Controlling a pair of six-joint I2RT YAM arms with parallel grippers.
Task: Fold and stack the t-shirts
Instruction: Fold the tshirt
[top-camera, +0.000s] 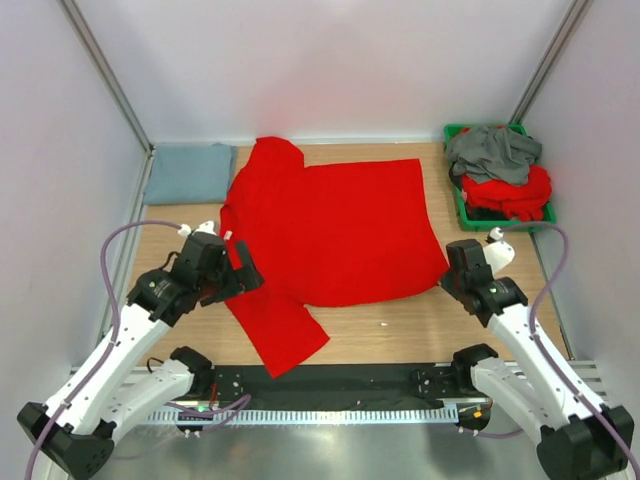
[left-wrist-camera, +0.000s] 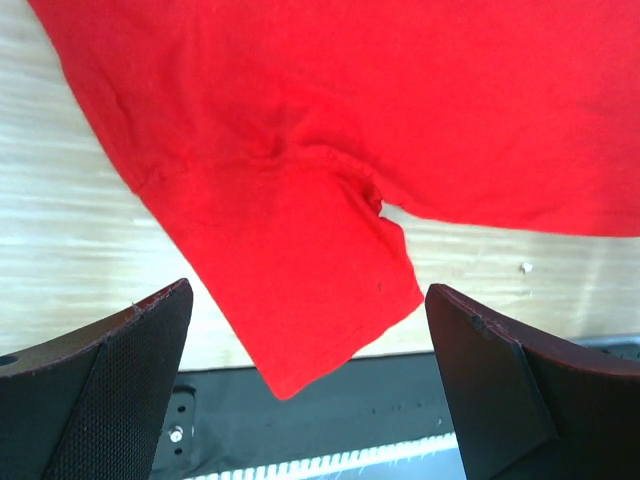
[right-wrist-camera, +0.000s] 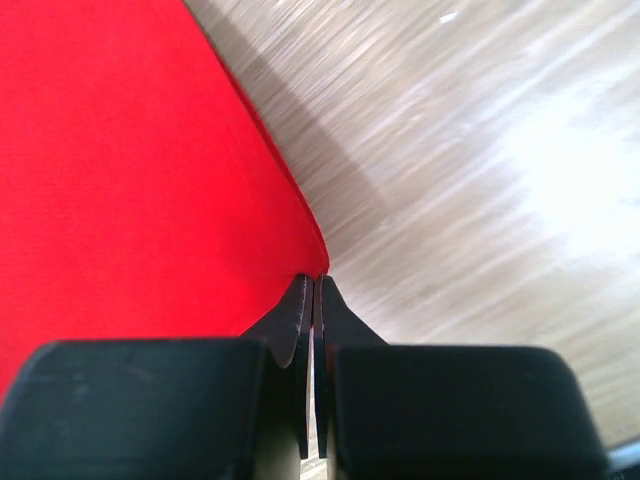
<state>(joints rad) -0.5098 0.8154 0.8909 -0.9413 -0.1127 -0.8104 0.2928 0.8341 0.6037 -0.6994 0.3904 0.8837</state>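
Note:
My left gripper moves back and down next onto the edge of the near sleeve's corner (top-camera: 275, 372) (left-wrist-camera: 285, 388), which reaches over the black strip.
A bright red t-shirt (top-camera: 335, 230) lies spread flat across the middle of the table, one sleeve (top-camera: 280, 335) pointing to the near edge. My left gripper (top-camera: 243, 272) is open and empty, held above the shirt's left side. In the left wrist view that sleeve (left-wrist-camera: 300, 290) lies below and between the open fingers (left-wrist-camera: 130, 390). My right gripper (top-camera: 447, 272) is shut on the shirt's near right corner (right-wrist-camera: 300, 240). Its fingertips (right-wrist-camera: 300, 300) are pressed together on the cloth edge. A dusty blue-grey t-shirt (top-camera: 188, 172) lies folded at the back left.
A green bin (top-camera: 462, 205) at the back right holds a dark grey shirt (top-camera: 493, 152) over crumpled red shirts (top-camera: 512, 192). A black strip (top-camera: 340, 380) runs along the near table edge. White walls and metal posts close in the left, right and back.

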